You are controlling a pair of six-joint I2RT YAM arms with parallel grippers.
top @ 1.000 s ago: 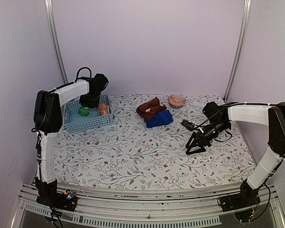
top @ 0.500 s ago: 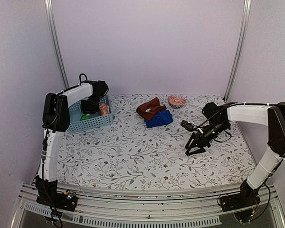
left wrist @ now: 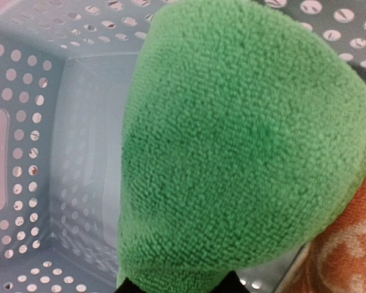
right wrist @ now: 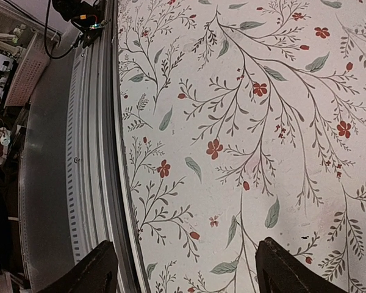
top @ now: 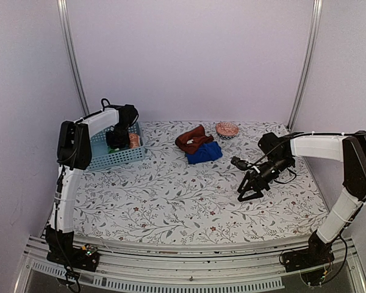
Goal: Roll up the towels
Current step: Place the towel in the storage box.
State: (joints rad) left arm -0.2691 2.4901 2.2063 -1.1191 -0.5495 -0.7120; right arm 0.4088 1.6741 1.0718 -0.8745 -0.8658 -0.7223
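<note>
I will next move my left gripper to the right in the top view, across a gap, toward the orange towel [left wrist: 349,244] and release the green towel [left wrist: 244,140] alongside it.
A rolled green towel [left wrist: 244,140] fills the left wrist view, and my left gripper [left wrist: 178,285] is shut on its near end, down inside the light blue basket [left wrist: 67,122]. An orange patterned towel [left wrist: 348,244] lies rolled beside it on the right. In the top view the left gripper [top: 118,139] hides the green towel, with the orange towel [top: 134,140] next to it. A rust-brown towel [top: 193,139] and a deep blue towel [top: 204,152] lie crumpled together at mid-table. My right gripper [top: 244,193] hovers open over bare tablecloth, right of them, holding nothing [right wrist: 192,274].
The basket [top: 113,160] stands at the table's back left. A small patterned bowl [top: 227,129] sits behind the two loose towels. The right wrist view shows the table's front edge and metal rail [right wrist: 91,152] close to the gripper.
My left arm has swung in and brought the green towel lower into the basket beside the orange one. The right gripper has opened a little wider and edged left.
</note>
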